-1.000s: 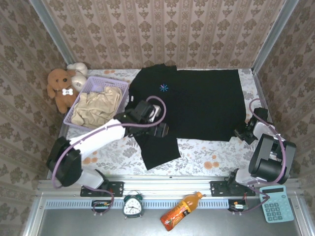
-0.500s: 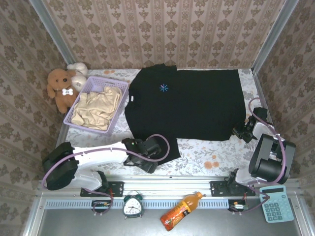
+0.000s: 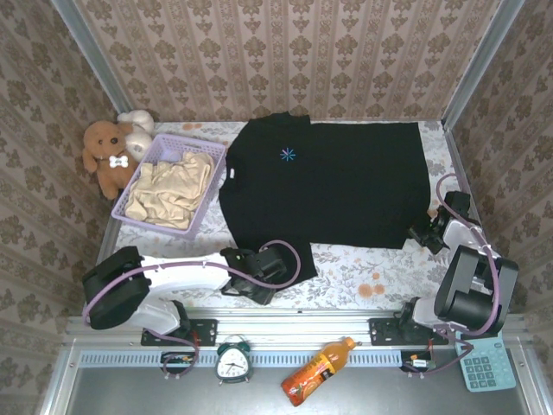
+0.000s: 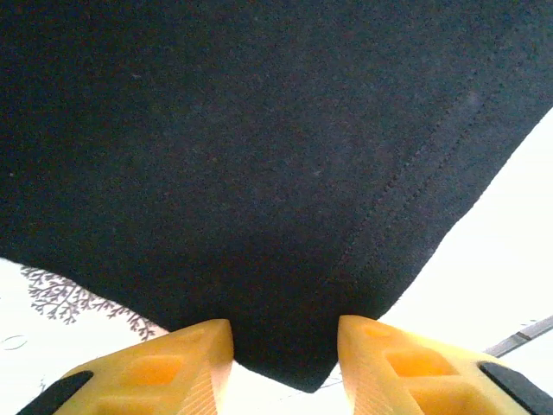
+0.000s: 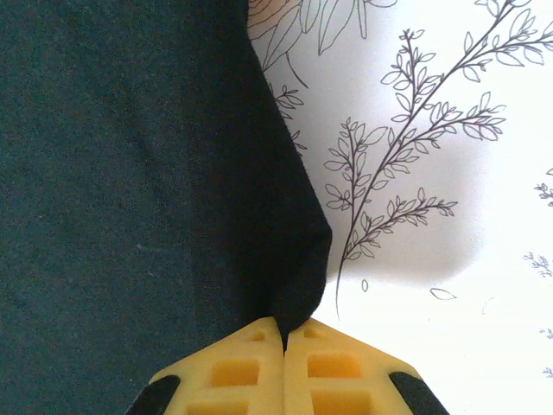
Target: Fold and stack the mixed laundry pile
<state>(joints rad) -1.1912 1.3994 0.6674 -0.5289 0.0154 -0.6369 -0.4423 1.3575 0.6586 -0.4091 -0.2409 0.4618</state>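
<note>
The black garment is unfolded and the middle of its hem (image 3: 422, 164) lies outward. Next, my right gripper will carry the garment's pinched corner outward onto the middle of the hem and let go.
The black garment (image 3: 346, 181) lies spread flat on the flowered table, its light-blue starburst (image 3: 288, 155) facing up. One sleeve reaches toward the near edge. My left gripper (image 3: 275, 273) sits low at that sleeve's tip. In the left wrist view the yellow fingers (image 4: 194, 350) stand apart on either side of the black sleeve corner (image 4: 294, 346), so the left gripper (image 4: 285, 335) is open. My right gripper (image 3: 429, 232) is shut on the garment's near right corner, and the cloth (image 5: 298, 285) is pinched up between the closed jaws of the right gripper (image 5: 285, 327). The cream-beige garment (image 3: 171, 186) lies in the basket.
The lavender mesh basket (image 3: 177, 139) stands at the back left with teddy bears (image 3: 108, 154) beside it. Patterned walls enclose the table. On the ledge below the near edge lie an alarm clock (image 3: 232, 361), an orange bottle (image 3: 315, 372) and a calculator (image 3: 482, 359).
My left arm has pulled back from the shirt's left side down to the sleeve tip near the front edge, and its jaws have narrowed. The right gripper has stayed shut on its corner.
</note>
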